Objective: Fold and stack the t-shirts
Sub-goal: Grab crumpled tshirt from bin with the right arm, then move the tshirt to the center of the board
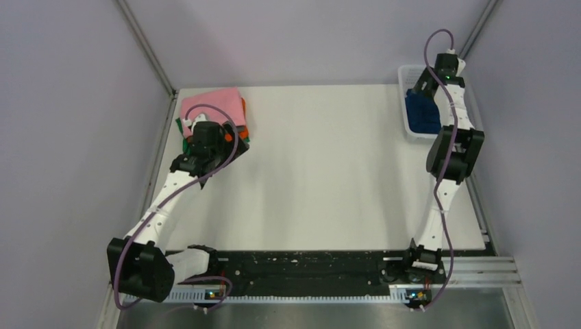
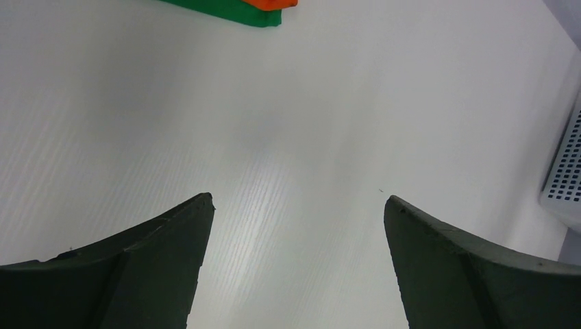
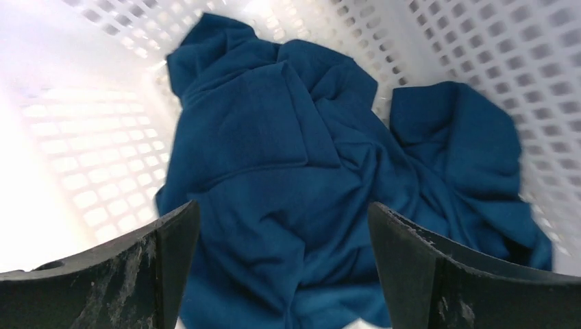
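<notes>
Next, the right gripper lowers into the white mesh basket, fingers wide around the crumpled navy cloth (image 1: 423,110) (image 3: 284,205), because the t-shirt lies bunched up right below it.
A crumpled navy blue t-shirt (image 3: 288,178) lies in the white mesh basket (image 1: 411,75) at the far right; it also shows in the top view (image 1: 419,113). My right gripper (image 3: 284,212) hangs open just above it, jaws wide, holding nothing. A folded stack with a pink t-shirt (image 1: 214,104) on top sits at the far left, orange and green edges (image 2: 264,10) showing beneath. My left gripper (image 2: 298,202) is open and empty over bare table beside the stack's near right corner.
The white table (image 1: 329,171) runs between the stack and the basket. The basket's corner shows in the left wrist view (image 2: 565,171). Grey walls close in the left, far and right sides. A black rail runs along the near edge.
</notes>
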